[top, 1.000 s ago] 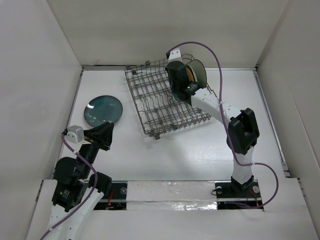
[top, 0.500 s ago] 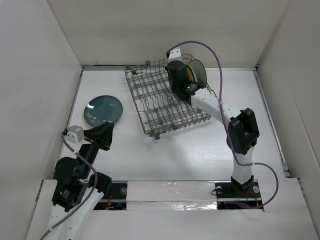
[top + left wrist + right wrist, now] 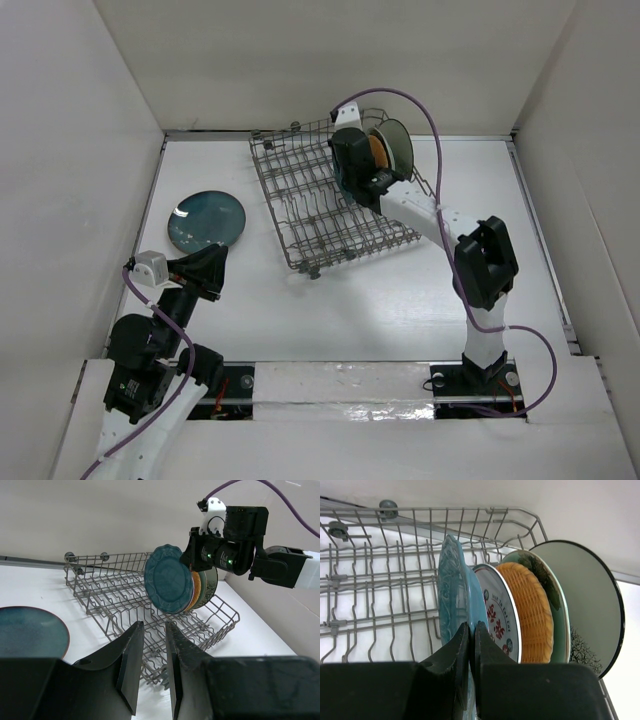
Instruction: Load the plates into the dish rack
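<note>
Bare wires of the rack are free beside the white red-marked plate. I will lower the teal scalloped plate down into them with my right gripper and let go of the plate's rim.
The grey wire dish rack (image 3: 312, 215) lies askew at the back middle of the table. Four plates stand on edge at its right end: white red-marked (image 3: 500, 615), orange woven-look (image 3: 532, 610), pale green flowered (image 3: 556, 592) and cream patterned (image 3: 587, 605). My right gripper (image 3: 471, 630) is shut on the rim of the teal scalloped plate (image 3: 451, 585), held upright just left of the white one. That plate also shows in the left wrist view (image 3: 168, 579). The dark teal plate (image 3: 207, 220) lies flat at left. My left gripper (image 3: 215, 262) is partly open and empty, near that plate.
White walls enclose the table on the left, back and right. The left part of the rack (image 3: 110, 590) has bare tines. The right arm (image 3: 485, 262) reaches over the rack's right corner, with a purple cable (image 3: 420, 105) looping above.
My right gripper has shifted slightly left and to the front with the teal scalloped plate. The left arm has not moved.
</note>
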`<state>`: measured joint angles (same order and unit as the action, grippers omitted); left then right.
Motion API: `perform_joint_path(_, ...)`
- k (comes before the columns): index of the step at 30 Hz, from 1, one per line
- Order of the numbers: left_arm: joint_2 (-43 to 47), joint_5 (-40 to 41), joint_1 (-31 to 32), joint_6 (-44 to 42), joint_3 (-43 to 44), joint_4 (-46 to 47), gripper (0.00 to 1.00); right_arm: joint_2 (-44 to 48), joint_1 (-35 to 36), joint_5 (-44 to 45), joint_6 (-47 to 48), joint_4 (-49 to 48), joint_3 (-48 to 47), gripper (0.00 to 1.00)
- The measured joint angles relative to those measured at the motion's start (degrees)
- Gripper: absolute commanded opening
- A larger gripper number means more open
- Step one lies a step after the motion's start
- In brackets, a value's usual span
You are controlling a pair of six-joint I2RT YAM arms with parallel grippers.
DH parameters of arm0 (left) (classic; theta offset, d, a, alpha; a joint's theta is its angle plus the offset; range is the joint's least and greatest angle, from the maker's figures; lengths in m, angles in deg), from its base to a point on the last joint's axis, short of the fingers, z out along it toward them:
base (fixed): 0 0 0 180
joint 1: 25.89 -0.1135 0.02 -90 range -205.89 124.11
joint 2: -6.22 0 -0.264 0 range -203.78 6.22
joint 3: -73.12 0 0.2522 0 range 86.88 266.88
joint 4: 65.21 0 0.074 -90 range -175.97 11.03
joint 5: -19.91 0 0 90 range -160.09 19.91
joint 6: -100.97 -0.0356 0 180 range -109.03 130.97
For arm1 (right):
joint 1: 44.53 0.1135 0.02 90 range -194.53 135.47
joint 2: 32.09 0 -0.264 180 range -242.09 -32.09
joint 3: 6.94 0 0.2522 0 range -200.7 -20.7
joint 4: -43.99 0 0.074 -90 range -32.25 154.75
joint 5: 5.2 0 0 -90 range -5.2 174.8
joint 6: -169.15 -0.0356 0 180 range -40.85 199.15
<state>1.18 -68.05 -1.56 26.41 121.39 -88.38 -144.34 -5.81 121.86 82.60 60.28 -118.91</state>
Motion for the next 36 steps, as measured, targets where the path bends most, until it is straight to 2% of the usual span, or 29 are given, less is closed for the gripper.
perform_joint_path(18,0.0,0.0,0.0,0.0,0.0,0.0,0.21,-2.3,0.0,-2.1,-3.3,-1.5,2.1,0.01)
perform_joint_path(21,0.0,0.0,0.0,0.0,0.0,0.0,0.21,-2.3,0.0,-2.0,-3.7,-1.9,2.4,0.17)
perform_joint_path(22,0.0,0.0,0.0,0.0,0.0,0.0,0.21,-2.3,0.0,-1.9,-4.3,-2.2,2.5,0.32)
perform_joint_path(25,0.0,0.0,0.0,0.0,0.0,0.0,0.21,-2.3,-0.1,-2.1,-6.8,-3.0,2.8,0.53)
perform_joint_path(31,0.0,0.0,0.0,0.0,0.0,0.0,0.21,-1.3,-0.4,-2.8,-9.6,-2.7,3.6,0.73)
perform_joint_path(36,0.0,0.0,0.0,0.0,0.0,0.0,0.21,2.8,-0.5,-3.9,-11.3,-1.6,3.6,0.75)
